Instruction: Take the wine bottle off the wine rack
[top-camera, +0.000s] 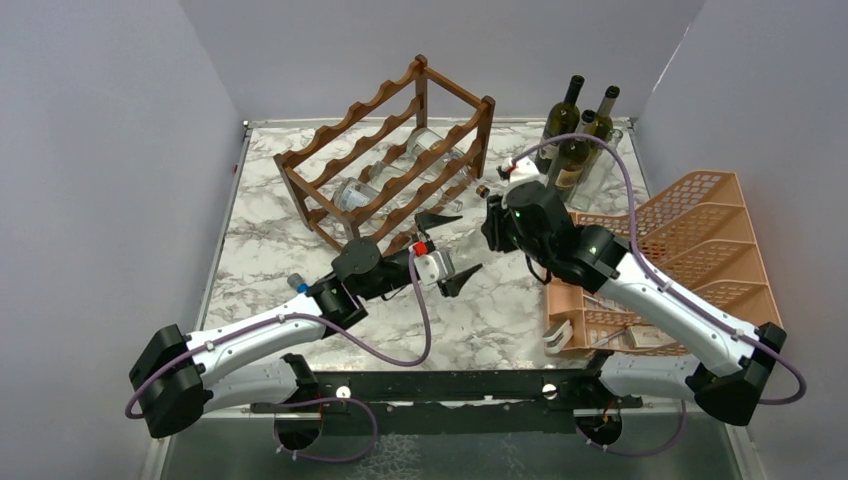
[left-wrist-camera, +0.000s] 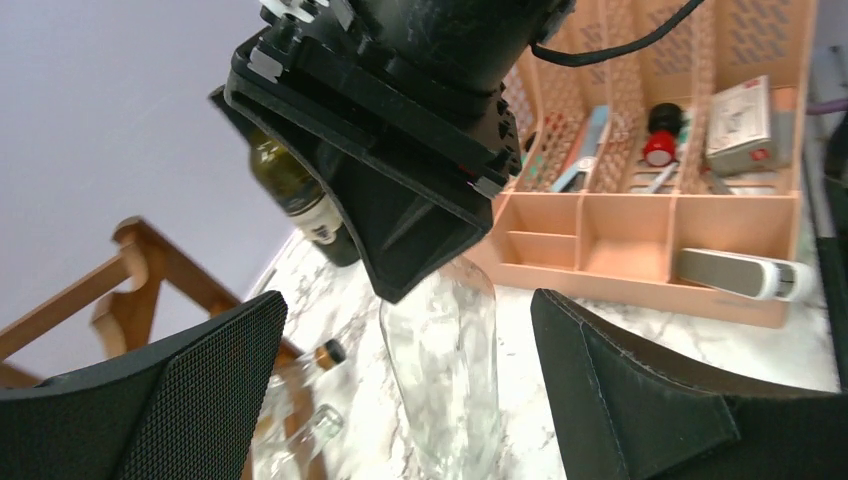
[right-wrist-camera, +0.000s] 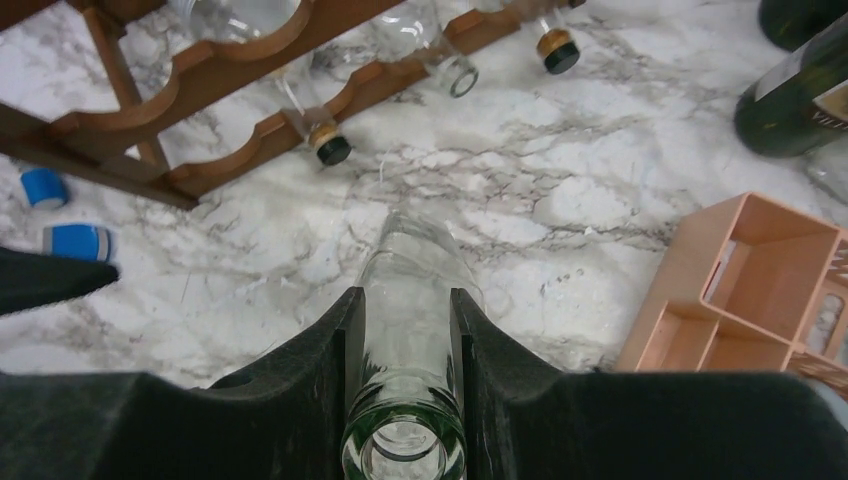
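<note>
I need to move my right gripper outward next, toward the dark green bottles, and set the clear bottle (right-wrist-camera: 412, 262) down beside them, because the marble there is bare.
My right gripper (right-wrist-camera: 405, 300) is shut on the neck of a clear glass wine bottle (right-wrist-camera: 412, 262), just below its open mouth, and holds it off the dark brown wine rack (top-camera: 390, 150). In the left wrist view the bottle's body (left-wrist-camera: 445, 370) hangs below the right gripper, in front of the rack. My left gripper (left-wrist-camera: 405, 300) is open, with one finger on each side of the bottle's body and neither touching it. In the top view the left gripper (top-camera: 450, 250) sits just left of the right gripper (top-camera: 492, 228).
Several clear bottles (top-camera: 430, 145) lie on the rack with their necks (right-wrist-camera: 330, 148) sticking out toward me. Dark green bottles (top-camera: 570, 130) stand at the back right. An orange tray organiser (top-camera: 690, 250) is on the right. Blue caps (right-wrist-camera: 78, 242) lie by the rack.
</note>
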